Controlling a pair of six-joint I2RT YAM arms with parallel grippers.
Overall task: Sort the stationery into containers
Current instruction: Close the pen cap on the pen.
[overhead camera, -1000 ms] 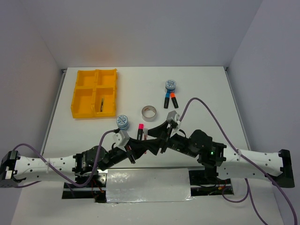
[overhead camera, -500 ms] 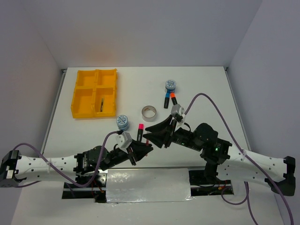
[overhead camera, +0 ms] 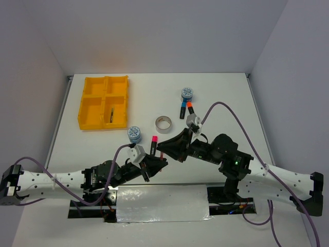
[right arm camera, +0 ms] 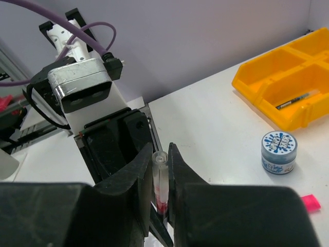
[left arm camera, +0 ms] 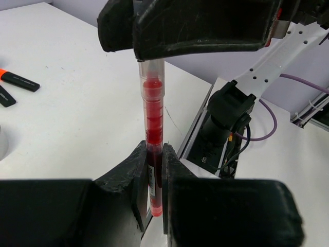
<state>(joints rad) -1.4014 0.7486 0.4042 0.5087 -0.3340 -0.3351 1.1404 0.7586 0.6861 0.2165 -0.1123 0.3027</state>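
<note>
I need to move my left gripper outward and to the left in the top view next, to let go of the red pen (overhead camera: 161, 154) in the tray's near section (overhead camera: 118, 113), because one pen is lying there.
A thin red pen (left arm camera: 153, 118) with a clear end is held above the table's near middle by both grippers. My left gripper (left arm camera: 154, 170) is shut on its red lower part. My right gripper (right arm camera: 160, 164) is shut on the clear end (right arm camera: 160, 160). From above, the two grippers meet tip to tip at the pen (overhead camera: 161, 154). The yellow tray (overhead camera: 82, 110) lies at the far left, with one thin pen (overhead camera: 110, 114) in its near right compartment.
On the table lie a blue-white lidded jar (overhead camera: 134, 134), a second one (overhead camera: 187, 93), a silver-grey tape ring (overhead camera: 164, 124), a pink-capped highlighter (overhead camera: 153, 144), and blue-capped (overhead camera: 183, 110) and orange-capped (overhead camera: 190, 110) highlighters. Purple cables loop over both arms.
My right gripper has risen a little and has closed on the pen's clear end. My left gripper has kept its hold on the pen.
</note>
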